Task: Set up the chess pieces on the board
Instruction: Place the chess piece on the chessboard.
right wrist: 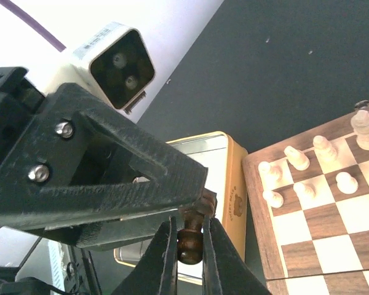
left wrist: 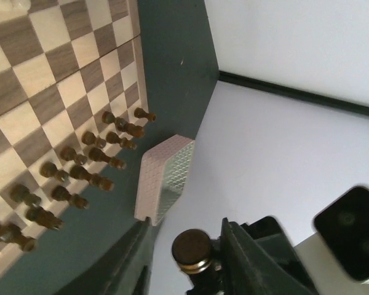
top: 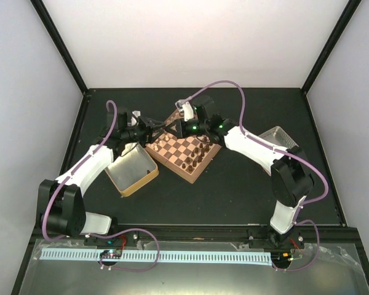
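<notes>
The right gripper crosses right in the top view next, to the front dark row's empty light square below it, lowers the dark brown piece and releases.
A dark brown chess piece [right wrist: 189, 246] hangs in the air between both grippers, off the far left corner of the board [top: 194, 178]. My right gripper [right wrist: 189, 224] is shut on its stem. The piece's round base [left wrist: 192, 249] sits between the fingers of my left gripper [left wrist: 186, 227], against the right finger, with a gap to the left finger, so that gripper is open. Two rows of dark chess pieces [left wrist: 80, 166] stand along one edge of the board [left wrist: 49, 74]. Pale pieces [right wrist: 313, 166] stand on the opposite side. In the top view the two grippers [top: 170, 128] meet tip to tip.
A yellow-rimmed tin [top: 132, 169] lies left of the board, below the left gripper. A white mesh tray [top: 278, 138] sits at the right behind the right arm. A white mesh tray [left wrist: 166, 178] stands just beyond the board's dark-piece edge. Black frame posts border the table.
</notes>
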Tool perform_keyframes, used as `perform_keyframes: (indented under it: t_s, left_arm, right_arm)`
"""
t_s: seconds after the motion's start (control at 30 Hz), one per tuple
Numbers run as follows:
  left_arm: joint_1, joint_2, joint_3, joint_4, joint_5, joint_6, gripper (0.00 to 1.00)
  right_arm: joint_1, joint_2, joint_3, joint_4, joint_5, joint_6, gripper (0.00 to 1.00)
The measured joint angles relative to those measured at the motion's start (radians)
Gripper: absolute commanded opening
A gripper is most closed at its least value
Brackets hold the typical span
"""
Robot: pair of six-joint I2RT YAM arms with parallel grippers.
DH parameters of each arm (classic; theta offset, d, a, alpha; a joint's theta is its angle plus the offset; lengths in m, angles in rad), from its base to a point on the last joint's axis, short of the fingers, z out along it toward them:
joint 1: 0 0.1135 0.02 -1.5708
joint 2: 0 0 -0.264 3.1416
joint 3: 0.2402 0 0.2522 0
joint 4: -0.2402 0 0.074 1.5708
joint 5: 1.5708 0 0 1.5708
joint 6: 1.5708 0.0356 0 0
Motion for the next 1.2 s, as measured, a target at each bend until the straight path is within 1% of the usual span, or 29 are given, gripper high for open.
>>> perform_keyframes:
  t_s: [0.1,0.13,0.23,0.33,0.5,0.57,0.63,0.73,0.93,1.2]
  left_arm:
    - [0.0,-0.005,0.0,-0.008,-0.011,0.03,0.55]
    - [0.0,-0.01,0.0,-0.013,-0.023,0.05,0.59]
    - [0.0,-0.042,-0.001,-0.043,-0.076,0.117,0.64]
    - [0.003,-0.098,-0.002,-0.086,-0.143,0.224,0.65]
    - [0.008,-0.153,-0.001,-0.156,-0.258,0.439,0.67]
    - [0.009,-0.162,-0.001,-0.192,-0.302,0.526,0.67]
    - [0.009,-0.171,-0.001,-0.22,-0.337,0.6,0.68]
    - [0.01,-0.183,-0.001,-0.253,-0.376,0.692,0.68]
    - [0.01,-0.197,-0.002,-0.304,-0.442,0.831,0.68]
    - [0.01,-0.254,-0.024,-0.311,-0.525,0.924,0.69]
  right_arm:
    - [0.001,0.0,0.026,-0.045,0.029,-0.005,0.01]
    - [-0.002,0.0,0.036,-0.069,0.042,-0.012,0.01]
    - [-0.02,0.0,0.059,-0.15,0.081,-0.037,0.01]
    - [-0.065,0.0,0.072,-0.254,0.134,-0.073,0.01]
    - [-0.19,0.002,0.092,-0.439,0.238,-0.14,0.02]
    - [-0.233,0.016,0.122,-0.505,0.28,-0.167,0.02]
    - [-0.268,0.06,0.188,-0.576,0.332,-0.2,0.02]
    - [-0.274,0.146,0.299,-0.671,0.378,-0.243,0.02]
    - [-0.263,0.336,0.499,-0.843,0.42,-0.303,0.03]
    - [-0.262,0.483,0.682,-1.012,0.425,-0.333,0.03]
